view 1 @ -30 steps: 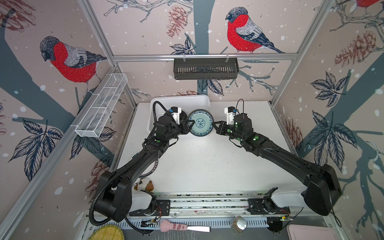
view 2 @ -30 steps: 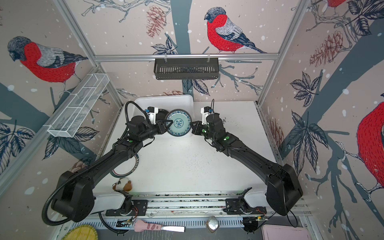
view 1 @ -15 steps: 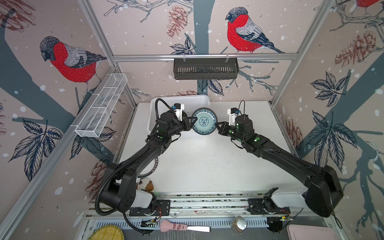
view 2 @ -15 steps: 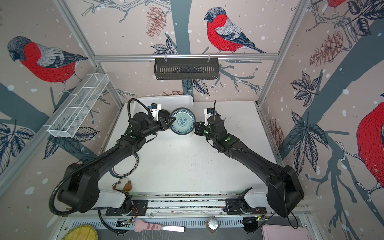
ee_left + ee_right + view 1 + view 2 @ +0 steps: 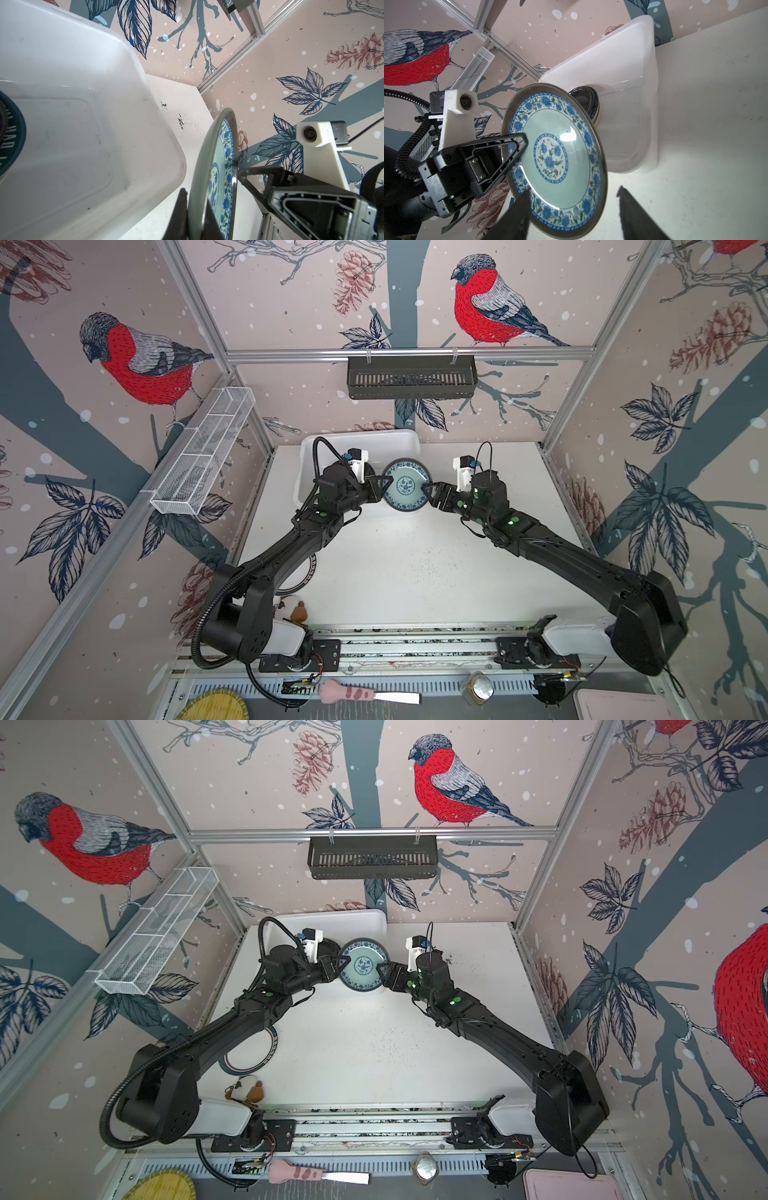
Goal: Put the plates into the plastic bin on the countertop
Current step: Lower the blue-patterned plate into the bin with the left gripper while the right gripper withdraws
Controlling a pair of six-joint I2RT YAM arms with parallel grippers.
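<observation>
The left gripper should next move away from the right gripper and down into the bin, then let go of the teal plate on the stack (image 5: 328, 947) (image 5: 7, 134), since plates are already there.
A teal patterned plate (image 5: 405, 486) (image 5: 365, 966) hangs tilted above the countertop (image 5: 415, 572), by the front right corner of the plastic bin (image 5: 361, 439) (image 5: 332, 915). My left gripper (image 5: 386, 482) (image 5: 195, 207) is shut on its left rim, one finger on each face of the plate (image 5: 220, 166). My right gripper (image 5: 426, 489) (image 5: 573, 190) is open at the opposite rim of the plate (image 5: 556, 158), fingers wide apart. A stack of plates (image 5: 588, 101) lies inside the bin (image 5: 633, 52). A white plate with a dark lettered rim (image 5: 266, 1052) lies on the countertop under my left arm.
A black slotted basket (image 5: 411, 376) hangs on the back wall and a white wire rack (image 5: 203, 452) on the left wall. A small brown and white figure (image 5: 293, 610) sits near the front left. A yellow mat (image 5: 214, 707) and a pink-handled knife (image 5: 357, 695) lie below the front rail.
My left gripper has shut on the plate's rim and my right gripper has opened and let go of it. The plate has barely moved.
</observation>
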